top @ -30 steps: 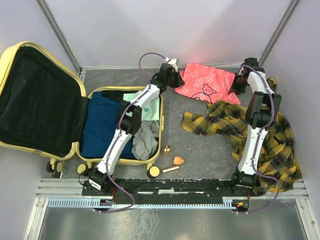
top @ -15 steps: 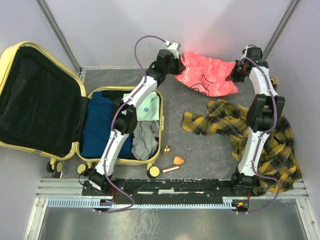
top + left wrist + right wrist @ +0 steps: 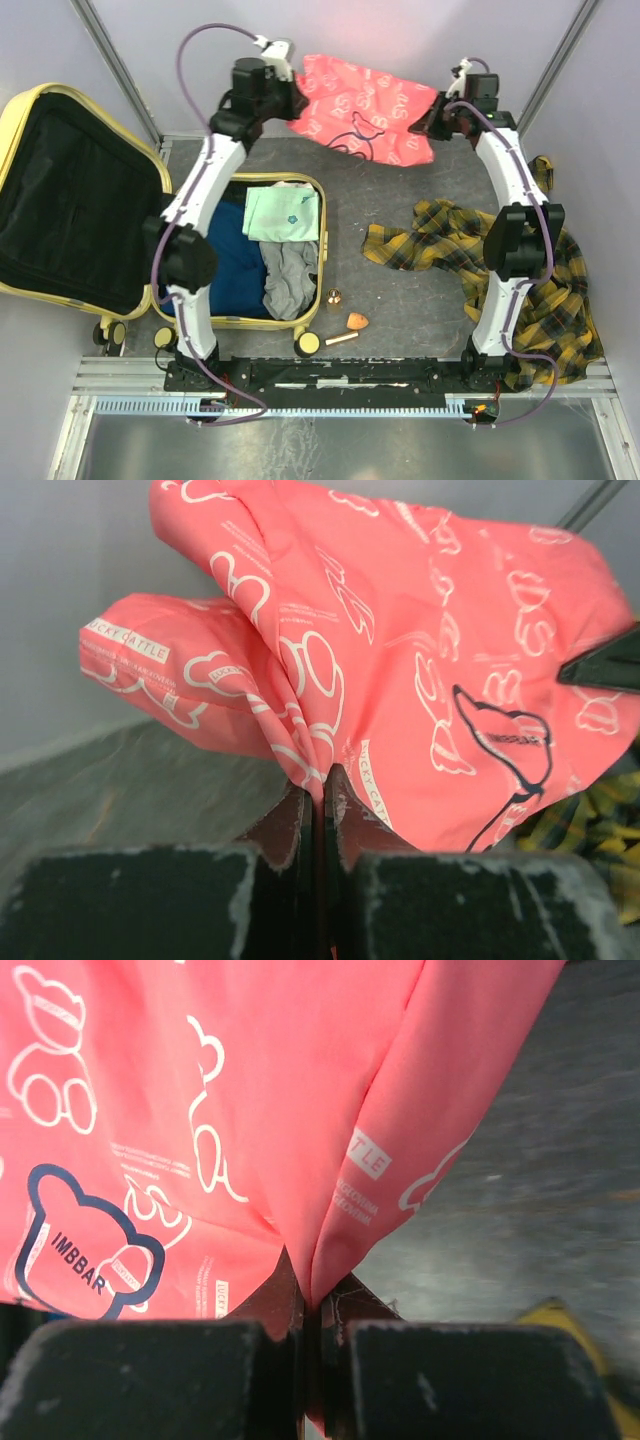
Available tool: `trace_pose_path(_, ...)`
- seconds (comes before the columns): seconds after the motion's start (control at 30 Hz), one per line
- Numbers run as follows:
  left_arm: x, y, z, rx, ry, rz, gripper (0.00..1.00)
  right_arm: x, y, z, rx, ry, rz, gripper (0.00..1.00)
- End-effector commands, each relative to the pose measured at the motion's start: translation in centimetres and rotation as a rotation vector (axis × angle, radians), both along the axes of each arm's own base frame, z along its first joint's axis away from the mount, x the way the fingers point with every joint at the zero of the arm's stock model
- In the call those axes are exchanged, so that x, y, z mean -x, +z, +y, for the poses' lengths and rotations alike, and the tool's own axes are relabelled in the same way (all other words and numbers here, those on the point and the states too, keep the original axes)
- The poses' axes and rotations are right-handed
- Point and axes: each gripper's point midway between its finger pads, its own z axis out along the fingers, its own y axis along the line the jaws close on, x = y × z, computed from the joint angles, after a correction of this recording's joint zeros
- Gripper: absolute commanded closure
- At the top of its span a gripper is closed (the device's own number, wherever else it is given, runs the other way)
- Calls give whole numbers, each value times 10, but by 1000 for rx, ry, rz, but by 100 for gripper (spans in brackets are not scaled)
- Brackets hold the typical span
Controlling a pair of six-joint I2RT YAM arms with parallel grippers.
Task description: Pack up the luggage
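Note:
I need to move my left gripper back and down over the luggage tray's lid-side edge next and let go of the garment, because that edge is below my left gripper and to its left in the top view.
The pale yellow luggage lies open at the left, its black-lined lid up, with blue, mint and grey clothes in its tray. A pink printed garment hangs stretched in the air above the back of the table. My left gripper is shut on its left edge, and my right gripper is shut on its right edge. In the left wrist view the pink garment rises from the closed left gripper. In the right wrist view the pink garment is pinched in the right gripper.
A yellow plaid shirt is spread over the right side of the table, round the right arm's base. A small brass cup, an orange wedge and a short stick lie near the front, beside the luggage's wheel.
Both grippers have risen and moved left with the pink garment, lifting it off the table and stretching it between them. The right gripper closed on it.

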Motion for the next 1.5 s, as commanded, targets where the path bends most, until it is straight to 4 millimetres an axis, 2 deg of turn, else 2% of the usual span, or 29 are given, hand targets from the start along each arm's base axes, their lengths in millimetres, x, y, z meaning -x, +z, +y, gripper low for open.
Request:
trace_pose_path(0.0, 43, 40, 88, -99, 77, -62, 97, 29, 74, 74, -84, 131, -165, 98)
trace_pose_path(0.2, 112, 19, 188, -153, 192, 44, 97, 84, 76, 174, -91, 304, -176, 98)
trace_pose_path(0.33, 158, 4, 239, -206, 263, 98, 97, 132, 73, 234, -75, 452, -188, 98)
trace_pose_path(0.4, 184, 0, 255, -248, 286, 104, 97, 156, 66, 258, -57, 520, -192, 98)
trace_pose_path(0.53, 225, -33, 289, -329, 351, 197, 97, 197, 39, 301, -30, 630, -189, 98)
trace_pose_path(0.63, 249, -57, 308, -379, 372, 276, 97, 224, 13, 330, -20, 699, -161, 98)
trace_pose_path(0.73, 263, -88, 320, -427, 366, 356, 97, 246, -13, 354, 2, 755, -145, 98)
trace_pose_path(0.9, 266, -139, 340, -470, 390, 422, 97, 265, -66, 369, 64, 790, -122, 98)
trace_pose_path(1.0, 258, -162, 340, -437, 368, 467, 97, 266, -101, 363, 113, 772, -89, 98)
trace_pose_path(1.07, 255, -177, 339, -410, 345, 502, 97, 272, -113, 356, 128, 766, -57, 99)
trace_pose_path(1.2, 253, -195, 341, -400, 309, 552, 97, 299, -114, 341, 110, 809, -37, 98)
trace_pose_path(1.3, 263, -202, 349, -411, 296, 587, 97, 314, -107, 328, 108, 830, -39, 98)
trace_pose_path(1.4, 278, -205, 354, -408, 289, 615, 97, 319, -108, 318, 135, 828, -39, 98)
trace_pose_path(1.47, 285, -209, 355, -408, 290, 625, 97, 314, -113, 315, 162, 802, -43, 98)
